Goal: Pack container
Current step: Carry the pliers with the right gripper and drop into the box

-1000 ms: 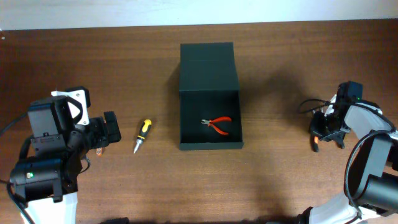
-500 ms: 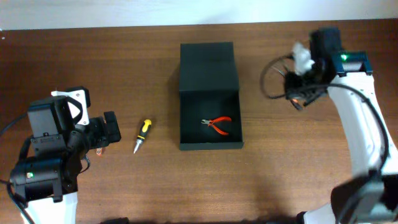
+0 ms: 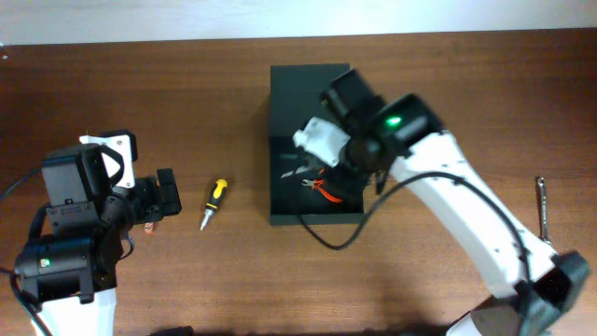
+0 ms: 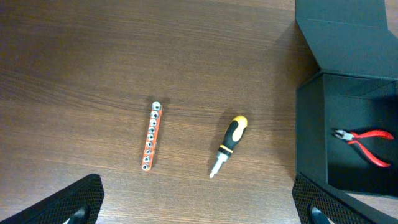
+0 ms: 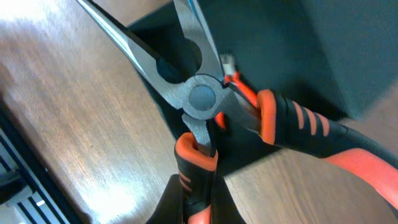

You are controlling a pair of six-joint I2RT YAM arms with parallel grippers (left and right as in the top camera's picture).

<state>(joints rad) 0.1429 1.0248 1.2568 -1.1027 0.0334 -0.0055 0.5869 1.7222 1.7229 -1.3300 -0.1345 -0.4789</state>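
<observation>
My right gripper needs to lower the larger long-nose pliers next, as they still hang above the open container, toward the container's bottom by the small red pliers (image 3: 307, 172) (image 5: 263, 55).
The container (image 3: 313, 218), a dark green-black box with its flap lid (image 3: 303, 98) laid open at the back, stands mid-table. Small red pliers (image 3: 328, 189) lie inside it. My right gripper (image 3: 322, 159) hovers over the box's right part, shut on larger long-nose pliers (image 5: 202, 96) with orange-black handles, held by one handle, jaws spread. In the right wrist view the gripper (image 5: 198, 199) clamps that handle above the container (image 5: 298, 56). My left gripper (image 3: 163, 196) is open and empty at the left. It is also open in the left wrist view (image 4: 199, 208).
A yellow-black screwdriver (image 3: 215, 201) lies left of the box and also shows in the left wrist view (image 4: 229, 143). An orange bit holder (image 4: 151, 144) lies further left. A thin metal tool (image 3: 541, 201) lies near the right edge.
My right arm swung from the table's right side, past the back, to above the container, carrying the long-nose pliers. The thin metal tool at the right is now uncovered. The left arm stayed still.
</observation>
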